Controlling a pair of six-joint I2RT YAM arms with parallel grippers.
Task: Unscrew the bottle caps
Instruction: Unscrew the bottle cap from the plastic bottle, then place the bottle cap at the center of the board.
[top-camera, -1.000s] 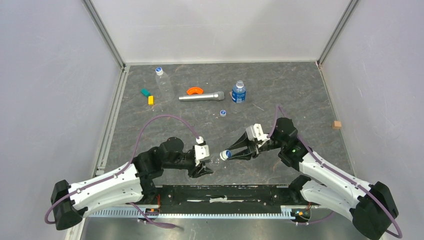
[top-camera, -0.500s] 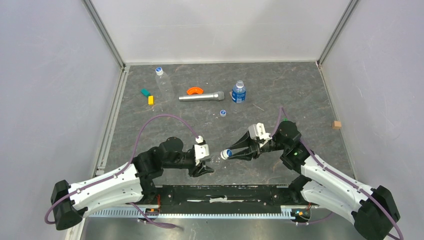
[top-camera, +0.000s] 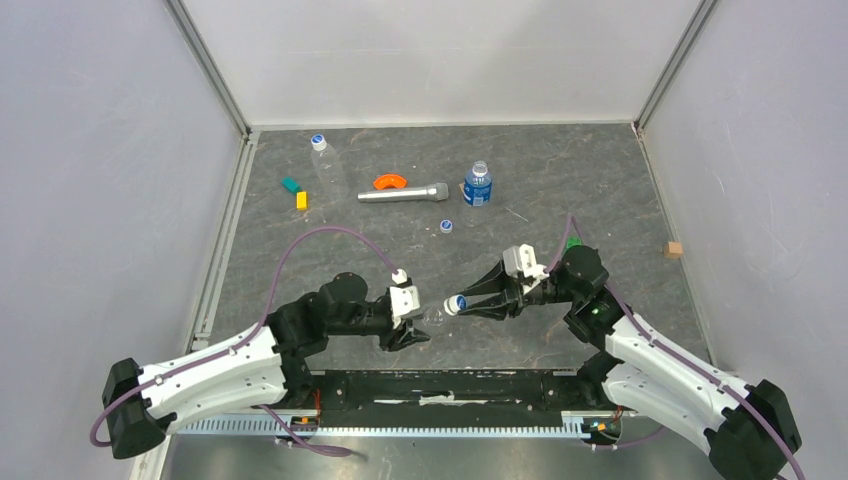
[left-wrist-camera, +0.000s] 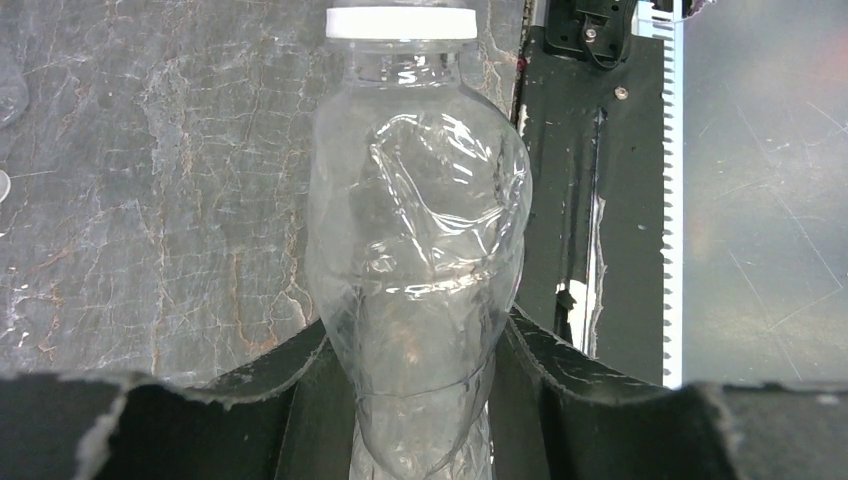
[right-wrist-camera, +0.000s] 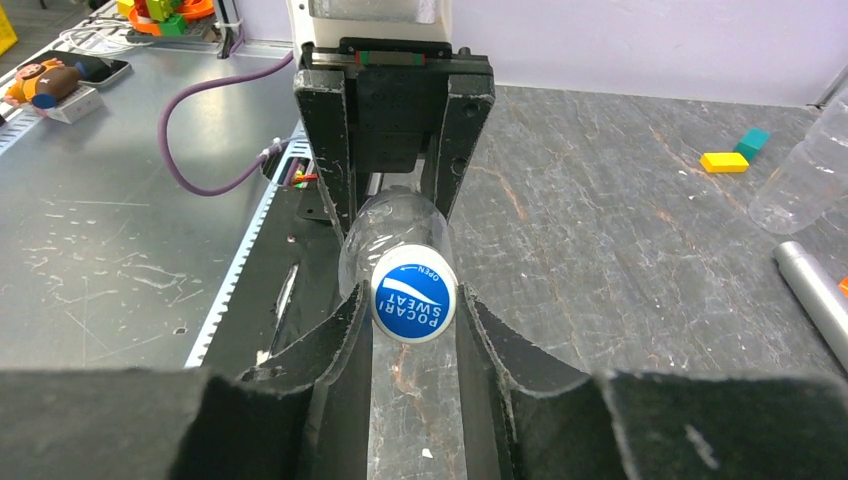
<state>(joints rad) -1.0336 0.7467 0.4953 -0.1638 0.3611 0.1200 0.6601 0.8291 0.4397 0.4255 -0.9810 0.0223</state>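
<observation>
I will next pull off the cap that my right gripper is holding, move it outward and down to bare tabletop by the blue-label bottle (top-camera: 477, 185) and let it go.
A crushed clear bottle (left-wrist-camera: 420, 250) is held level between the two arms, well above the table near its front edge. My left gripper (left-wrist-camera: 418, 335) is shut on the bottle's body (top-camera: 435, 318). The bottle's blue-topped white cap (right-wrist-camera: 413, 296) faces my right gripper (right-wrist-camera: 413, 300), which is shut on the cap (top-camera: 456, 303). The cap (left-wrist-camera: 400, 22) sits on the neck. A second clear bottle (top-camera: 325, 165) stands capped at the far left. A blue-label bottle (top-camera: 477, 185) stands uncapped at the back. One loose cap (top-camera: 446, 225) rests on the table.
A silver cylinder (top-camera: 403, 192) and an orange curved piece (top-camera: 389, 181) lie at the back. Green (top-camera: 291, 184) and yellow (top-camera: 301, 200) blocks sit at the far left. A wooden cube (top-camera: 674, 249) is by the right wall. The black base rail (top-camera: 450, 385) runs below the grippers.
The right arm's wrist and elbow have swung a little to the right and front, while the cap in its jaws has barely moved. The left arm holds still.
</observation>
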